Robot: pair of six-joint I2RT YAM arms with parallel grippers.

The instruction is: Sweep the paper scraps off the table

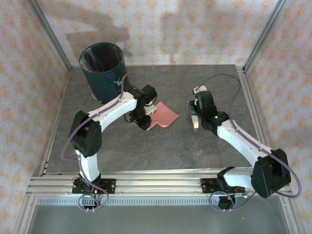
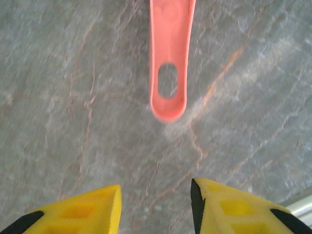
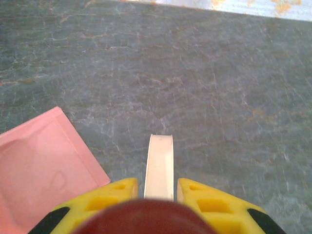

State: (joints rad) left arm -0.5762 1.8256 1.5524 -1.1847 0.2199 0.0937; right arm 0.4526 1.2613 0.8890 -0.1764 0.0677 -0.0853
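Observation:
The pink dustpan is lying flat and empty, so I need to move my right gripper across the table over its open pan [image 1: 165,116] [image 3: 46,170], lower it and let go of the small brush.
The paper scraps are out of view on the dark marbled table [image 1: 161,151]; a speck of red shows inside the bin [image 1: 102,68]. A pink dustpan [image 1: 165,116] lies flat mid-table. Its handle [image 2: 168,58] points at my left gripper [image 2: 156,204], which is open and stands just short of the handle's end, with bare table between its yellow fingers. In the top view the left gripper [image 1: 140,122] is at the dustpan's left side. My right gripper [image 1: 195,122] hovers to the right of the pan, shut on a flat white tool [image 3: 160,161] that sticks out ahead of the fingers.
The dark round bin stands at the table's back left, close behind the left arm. Aluminium rails [image 1: 146,183] edge the table at the front and sides. The pink dustpan's corner [image 3: 44,161] lies just left of the right gripper.

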